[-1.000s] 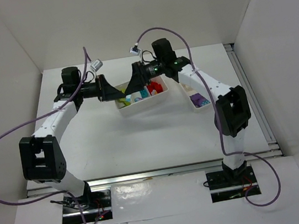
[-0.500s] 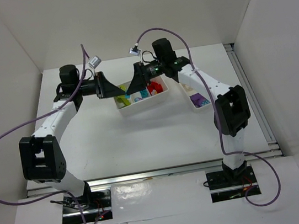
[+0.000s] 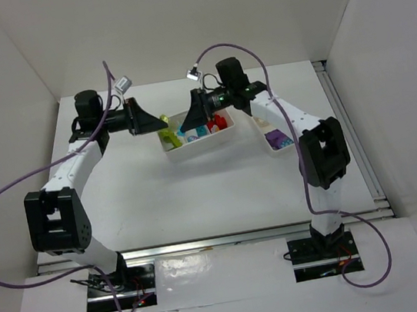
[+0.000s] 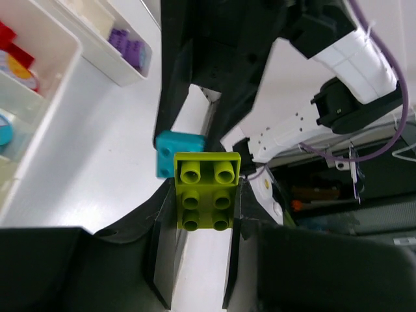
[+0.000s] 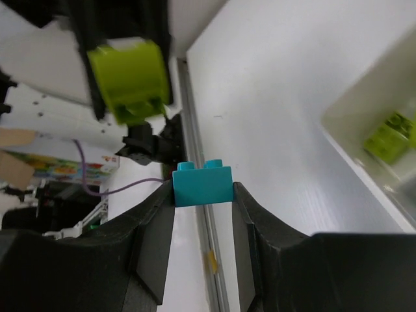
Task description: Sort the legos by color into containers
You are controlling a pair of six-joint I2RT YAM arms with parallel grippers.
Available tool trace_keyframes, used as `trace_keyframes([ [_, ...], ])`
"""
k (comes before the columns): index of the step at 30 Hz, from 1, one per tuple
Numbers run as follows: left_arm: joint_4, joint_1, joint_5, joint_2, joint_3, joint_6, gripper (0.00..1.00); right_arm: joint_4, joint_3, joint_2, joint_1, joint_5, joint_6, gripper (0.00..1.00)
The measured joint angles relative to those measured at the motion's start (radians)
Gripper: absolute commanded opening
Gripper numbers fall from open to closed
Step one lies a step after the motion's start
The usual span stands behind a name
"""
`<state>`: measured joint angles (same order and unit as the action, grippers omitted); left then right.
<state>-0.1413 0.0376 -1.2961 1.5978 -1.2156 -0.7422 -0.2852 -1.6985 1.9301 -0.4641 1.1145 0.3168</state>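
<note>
Other teal legos already lie in the wide container's middle section [image 3: 200, 132]. My right gripper needs to turn its fingers down, lower toward it and release the teal lego there.
My left gripper [image 4: 203, 196] is shut on a lime green lego [image 4: 207, 192], studs facing the camera. Just beyond it, my right gripper [image 5: 203, 187] is shut on a teal lego [image 5: 203, 184], whose other face shows in the left wrist view as the teal lego [image 4: 180, 153]. From above, the left gripper [image 3: 160, 121] and right gripper [image 3: 184, 127] hover tip to tip, slightly apart, over the left end of the wide container [image 3: 201, 146]. Red, teal and lime legos lie in it. The narrow container [image 3: 272, 149] on the right holds a purple lego [image 3: 277, 140].
A lime lego [image 5: 390, 136] lies in the wide container's end compartment. The narrow container [image 4: 104, 39] sits close beside the wide one. White walls enclose the table on three sides, and a metal rail [image 3: 349, 136] runs along its right edge.
My right gripper has stayed shut on the teal lego. My left gripper has drawn back to the left and up with the lime lego, parting the two bricks.
</note>
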Motion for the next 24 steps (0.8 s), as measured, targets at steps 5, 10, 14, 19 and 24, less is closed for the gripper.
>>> trace_keyframes([
  [5, -0.005, -0.066, 0.025, 0.0, 0.0, -0.018, 0.0, -0.046, 0.067, 0.0, 0.047, -0.131, -0.002, 0.02],
  [10, 0.058, -0.073, 0.1, 0.0, 0.0, 0.006, 0.0, -0.09, 0.062, 0.003, 0.061, -0.351, 0.009, 0.09],
  [14, 0.155, -0.052, 0.191, 0.0, -0.001, 0.046, 0.0, -0.113, 0.006, 0.038, 0.035, -0.579, 0.03, 0.09],
  [19, 0.247, -0.025, 0.274, -0.001, -0.001, 0.092, 0.0, -0.113, -0.041, 0.122, 0.02, -0.758, 0.07, 0.16],
  [24, 0.33, -0.008, 0.325, -0.01, -0.01, 0.14, 0.0, -0.125, -0.169, 0.267, 0.013, -0.826, 0.093, 0.61],
])
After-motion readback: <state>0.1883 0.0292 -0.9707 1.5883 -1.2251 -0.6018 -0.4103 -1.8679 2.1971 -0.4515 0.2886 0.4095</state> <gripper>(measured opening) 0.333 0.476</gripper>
